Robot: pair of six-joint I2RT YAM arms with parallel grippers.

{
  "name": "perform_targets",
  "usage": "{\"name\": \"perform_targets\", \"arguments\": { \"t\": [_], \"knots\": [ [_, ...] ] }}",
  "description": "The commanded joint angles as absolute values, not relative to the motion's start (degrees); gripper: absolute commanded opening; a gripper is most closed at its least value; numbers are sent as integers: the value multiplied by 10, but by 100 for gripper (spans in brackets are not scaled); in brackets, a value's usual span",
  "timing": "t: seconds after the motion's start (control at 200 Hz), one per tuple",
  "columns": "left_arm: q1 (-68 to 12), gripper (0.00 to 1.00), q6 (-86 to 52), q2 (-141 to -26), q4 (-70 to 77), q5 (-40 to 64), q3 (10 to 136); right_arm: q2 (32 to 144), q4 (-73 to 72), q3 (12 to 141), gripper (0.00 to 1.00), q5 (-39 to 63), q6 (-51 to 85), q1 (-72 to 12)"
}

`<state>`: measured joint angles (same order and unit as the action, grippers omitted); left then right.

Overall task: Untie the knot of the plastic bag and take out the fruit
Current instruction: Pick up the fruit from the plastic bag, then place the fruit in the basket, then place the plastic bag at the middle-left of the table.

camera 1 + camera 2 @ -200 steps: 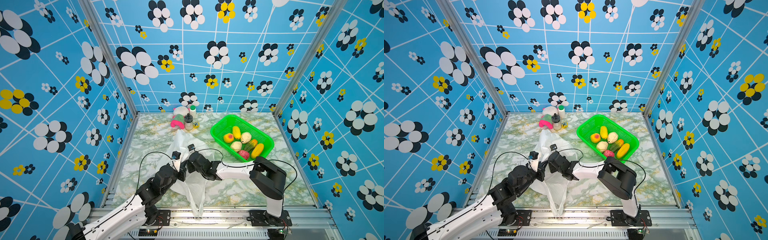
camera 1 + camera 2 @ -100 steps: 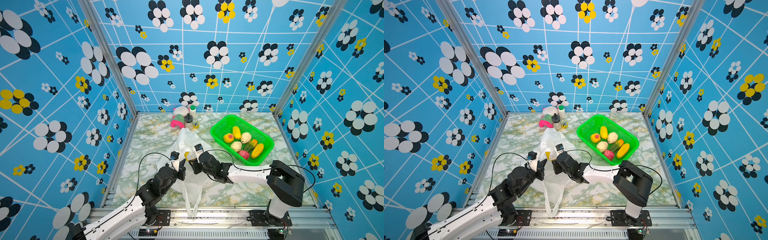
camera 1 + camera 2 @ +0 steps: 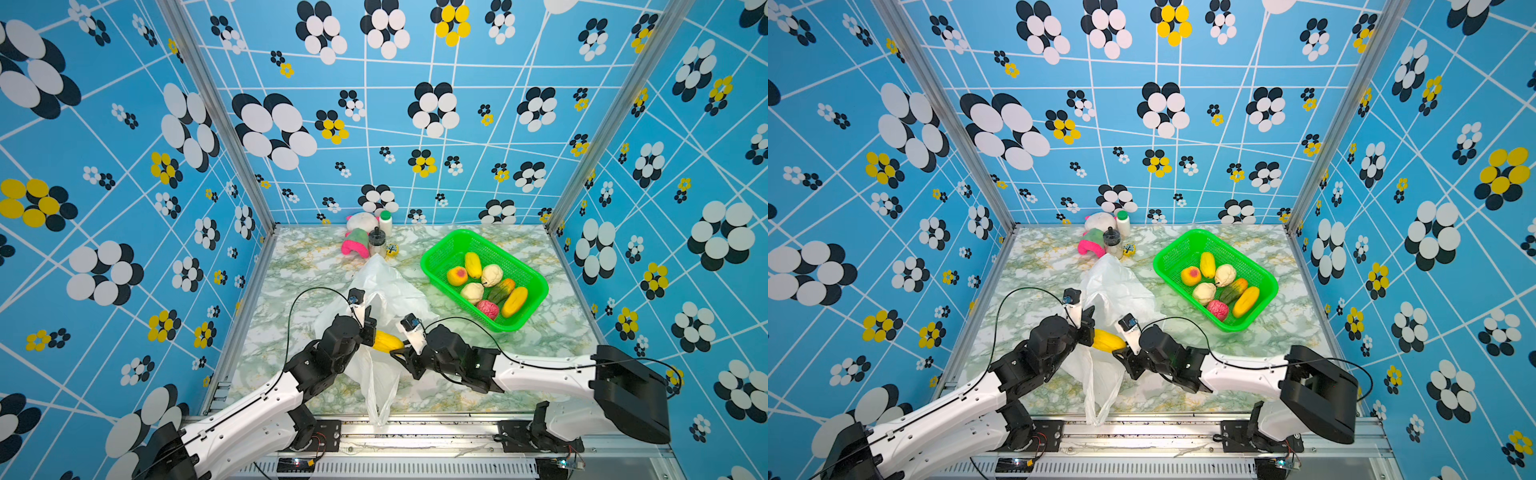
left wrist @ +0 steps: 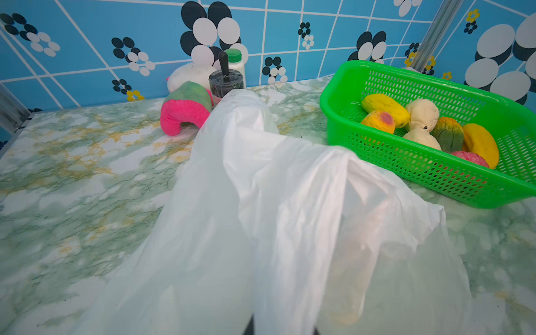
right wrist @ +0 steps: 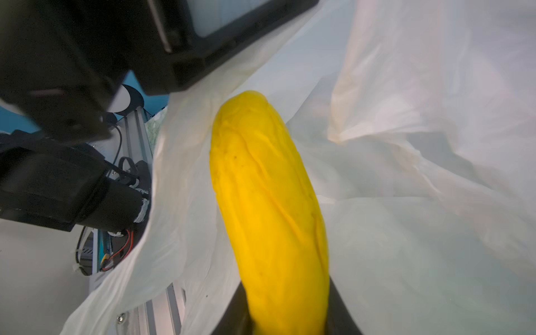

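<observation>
Outward from the bag [image 3: 386,286], turning as it goes, my right gripper should carry the mango over the fruit in the green basket, to release it among them.
The plastic bag [image 3: 386,286] [image 3: 1113,286] lies crumpled mid-table, its mouth toward the front edge; its knot does not show. My left gripper [image 3: 368,328] [image 3: 1087,324] is shut on a fold of the bag's film [image 4: 261,203], its jaws [image 4: 282,327] mostly hidden under it. My right gripper [image 3: 401,353] [image 3: 1123,353] [image 5: 287,319] is shut on one end of a yellow mango [image 3: 386,341] [image 3: 1106,340] [image 5: 266,203] that sticks out at the bag's mouth, just beside the left gripper. Several more fruit [image 3: 486,282] [image 4: 420,121] lie in the green basket.
The green basket [image 3: 444,246] [image 3: 1177,243] [image 4: 406,162] stands at the right back of the marble table. A pink-and-white plush toy [image 3: 357,241], a dark-lidded jar [image 3: 377,243] and a white bottle [image 3: 385,222] cluster at the back wall. Blue patterned walls close three sides.
My right gripper has drawn back out of the bag toward the right, bringing the yellow mango into view. The left gripper has kept its hold on the bag.
</observation>
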<state>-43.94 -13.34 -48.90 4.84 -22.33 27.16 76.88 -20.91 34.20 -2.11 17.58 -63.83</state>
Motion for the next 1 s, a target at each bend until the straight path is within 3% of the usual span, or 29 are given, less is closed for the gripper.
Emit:
{"name": "perform_targets", "arguments": {
  "t": [0.0, 0.17, 0.365, 0.62, 0.8, 0.994],
  "knots": [
    [-422, 0, -154, -494, 39, -218, 297, 687, -233, 300, 19, -145, 151, -636],
    [-374, 0, -197, -521, -8, -230, 347, 556, -189, 259, 21, -298, 157, -604],
    [-297, 0, -233, -554, -27, -191, 417, 487, -153, 261, 21, -304, 208, -459],
    [-242, 0, -236, -626, -60, -154, 544, 674, -48, 404, 18, -169, 287, -226],
    [-206, 0, -242, -683, -49, -118, 599, 818, -40, 456, 18, -153, 299, -146],
    [-198, 0, -249, -746, -33, -90, 631, 872, -23, 466, 21, -169, 313, -116]
  ]
}}
